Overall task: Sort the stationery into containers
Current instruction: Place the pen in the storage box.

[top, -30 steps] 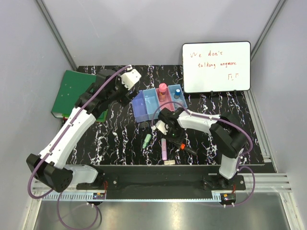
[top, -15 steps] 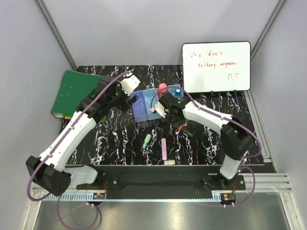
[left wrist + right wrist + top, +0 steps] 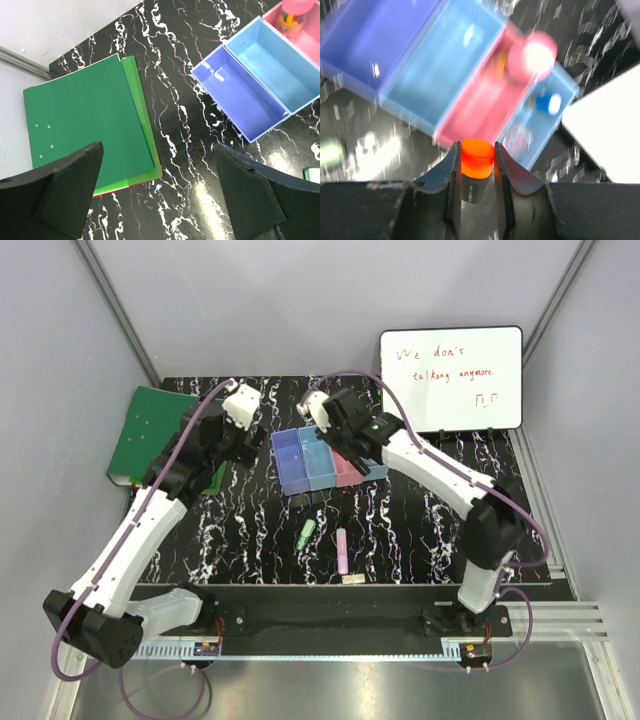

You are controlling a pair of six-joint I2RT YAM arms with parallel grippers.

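Observation:
I should next move my right gripper outward and to the left in the top view, then lower it and let go of the black marker [image 3: 477, 156] in the light-blue bin [image 3: 446, 65], which is empty.
My right gripper [image 3: 476, 161] is shut on the orange-capped black marker [image 3: 477, 156] and holds it high above the near end of the pink bin [image 3: 480, 102]. In the top view the right gripper [image 3: 335, 425] hangs over the row of bins [image 3: 318, 457]. The pink-capped tube [image 3: 535, 55] stands in the pink bin and the blue-capped bottle [image 3: 547, 104] in the rightmost bin. A green highlighter [image 3: 306, 532], a pink highlighter [image 3: 342, 550] and a beige eraser [image 3: 353, 579] lie on the table. My left gripper [image 3: 157, 200] is open and empty, left of the bins [image 3: 240, 100].
A green binder [image 3: 150, 435] lies at the back left; it also shows in the left wrist view [image 3: 85, 135]. A whiteboard with orange writing [image 3: 450, 378] stands at the back right. The black marbled table [image 3: 250, 530] ends at a near edge close to the eraser.
My right gripper has picked the marker up off the table and carried it back over the bins. My left gripper has drawn back to the left, away from the blue bin.

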